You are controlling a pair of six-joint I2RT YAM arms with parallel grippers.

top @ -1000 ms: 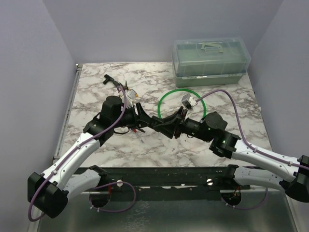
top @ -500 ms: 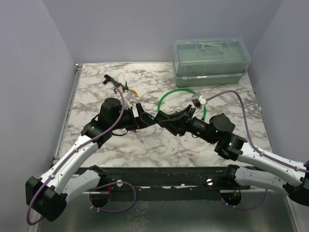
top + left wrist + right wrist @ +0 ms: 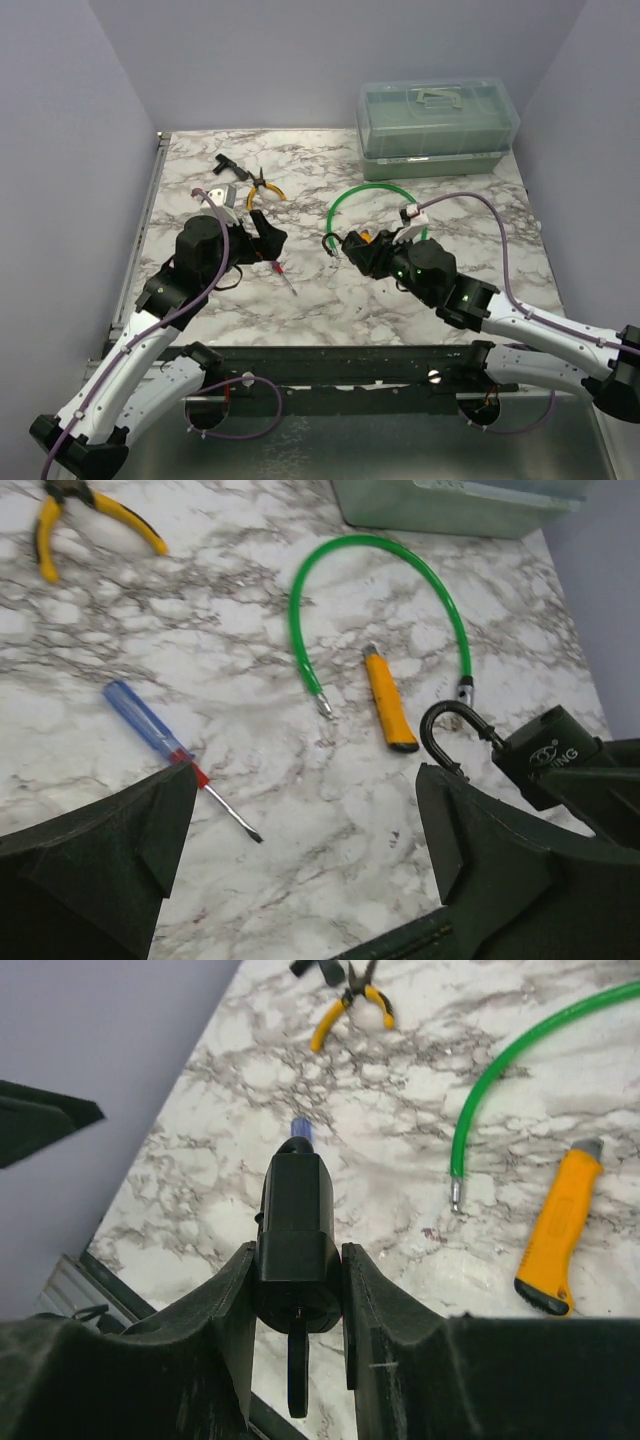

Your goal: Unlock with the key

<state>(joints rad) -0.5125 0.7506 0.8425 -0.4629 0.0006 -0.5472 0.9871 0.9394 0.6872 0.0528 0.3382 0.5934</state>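
The shackle (image 3: 445, 735) is already swung open, so my right gripper needs to go down next with the black padlock (image 3: 295, 1210) onto the marble beside the screwdriver's tip.
My right gripper (image 3: 297, 1260) is shut on the black padlock (image 3: 295, 1210) and holds it above the marble table. A thin flat key (image 3: 298, 1370) sticks out of the keyhole, edge-on and dark in shadow. In the left wrist view the padlock (image 3: 555, 755) shows at the right with its shackle (image 3: 445, 735) swung open. My left gripper (image 3: 300, 880) is open and empty, away from the lock, over the screwdriver on the marble. From above, the left gripper (image 3: 268, 240) is to the left of the right gripper (image 3: 356, 246).
A green cable loop (image 3: 375, 205) and an orange utility knife (image 3: 390, 700) lie behind the lock. A blue-and-red screwdriver (image 3: 160, 735) lies under my left gripper. Yellow pliers (image 3: 262, 190) lie at the back left. A green toolbox (image 3: 437, 125) stands at the back right.
My left gripper has let go and drawn back to the left, away from the padlock. My right gripper has turned with the padlock still in it.
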